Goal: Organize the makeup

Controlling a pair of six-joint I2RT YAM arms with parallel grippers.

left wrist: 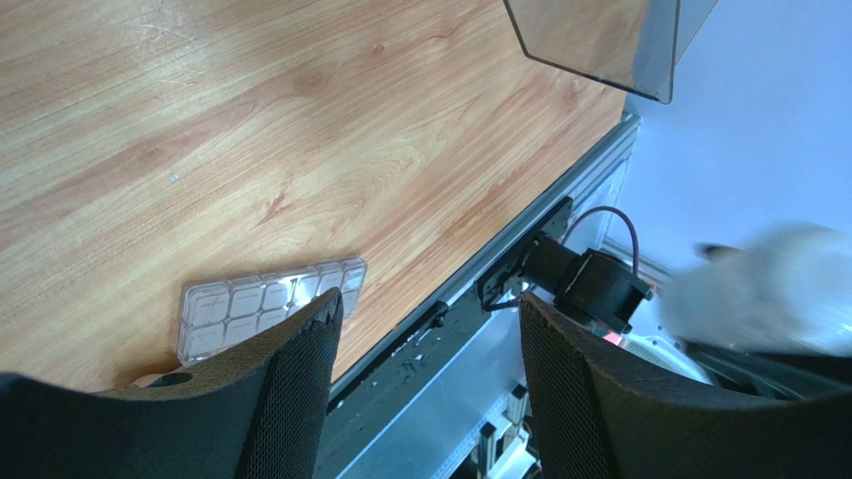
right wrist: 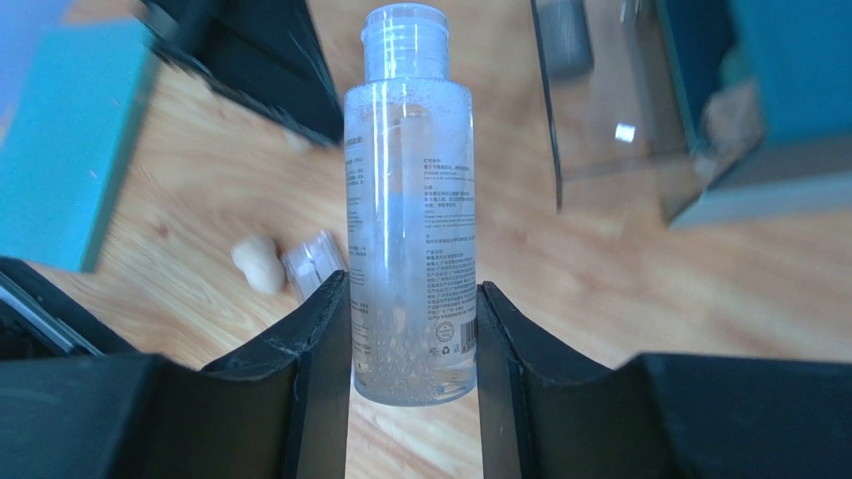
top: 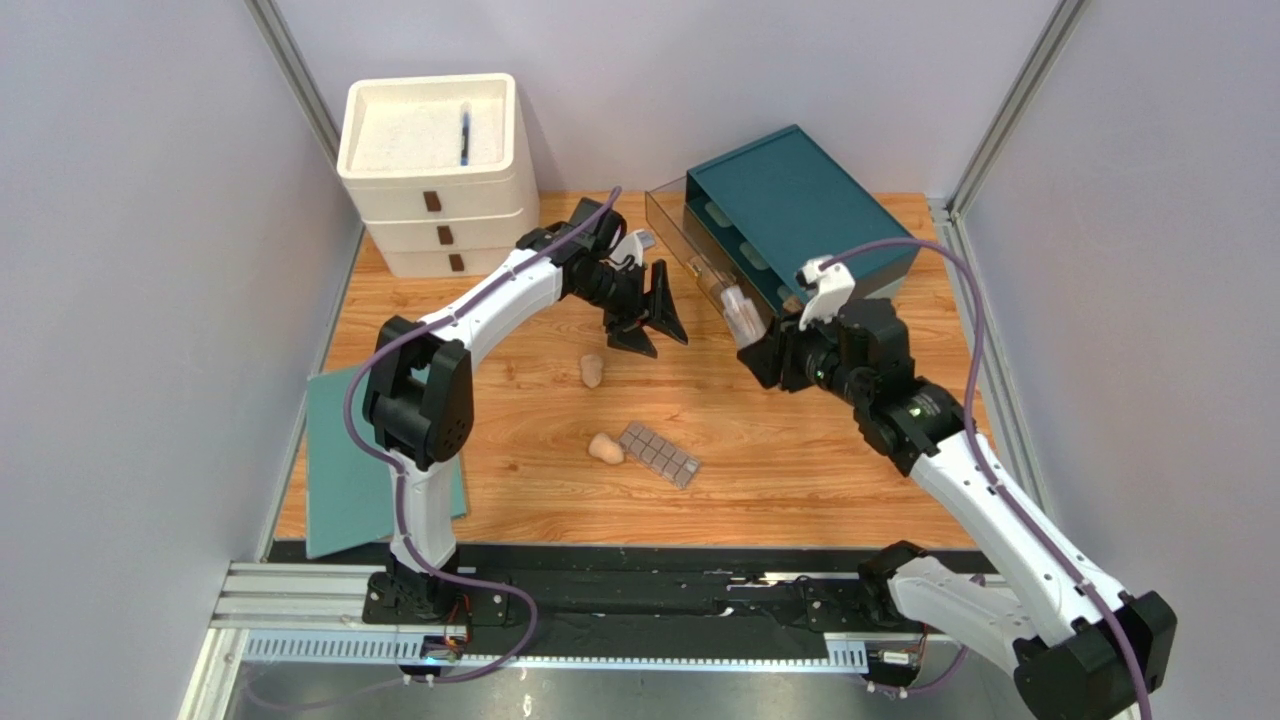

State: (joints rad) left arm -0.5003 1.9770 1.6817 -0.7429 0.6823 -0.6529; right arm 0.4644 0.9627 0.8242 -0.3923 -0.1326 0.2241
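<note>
My right gripper will move outward over the drawer's open middle, go down and let go of the clear bottle, since the clear drawer (top: 694, 240) is pulled out.
My right gripper (top: 747, 348) is shut on the clear bottle (top: 736, 311), held off the table just in front of the pulled-out clear drawer (top: 694, 240). In the right wrist view the bottle (right wrist: 410, 200) stands upright between both fingers (right wrist: 310, 339). My left gripper (top: 649, 323) is open and empty, above the table left of the bottle. Two beige sponges (top: 592, 369) (top: 606, 447) lie mid-table. The gridded palette (top: 661, 453) lies beside the nearer sponge and shows in the left wrist view (left wrist: 270, 304). A grey-capped item (right wrist: 565, 35) lies blurred in the drawer. The dropper bottle is hidden.
The teal drawer cabinet (top: 796, 210) stands at the back right. The white stacked drawer unit (top: 436, 165) stands at the back left. A flat teal sheet (top: 361, 458) lies at the left edge. The two grippers are close together near the drawer.
</note>
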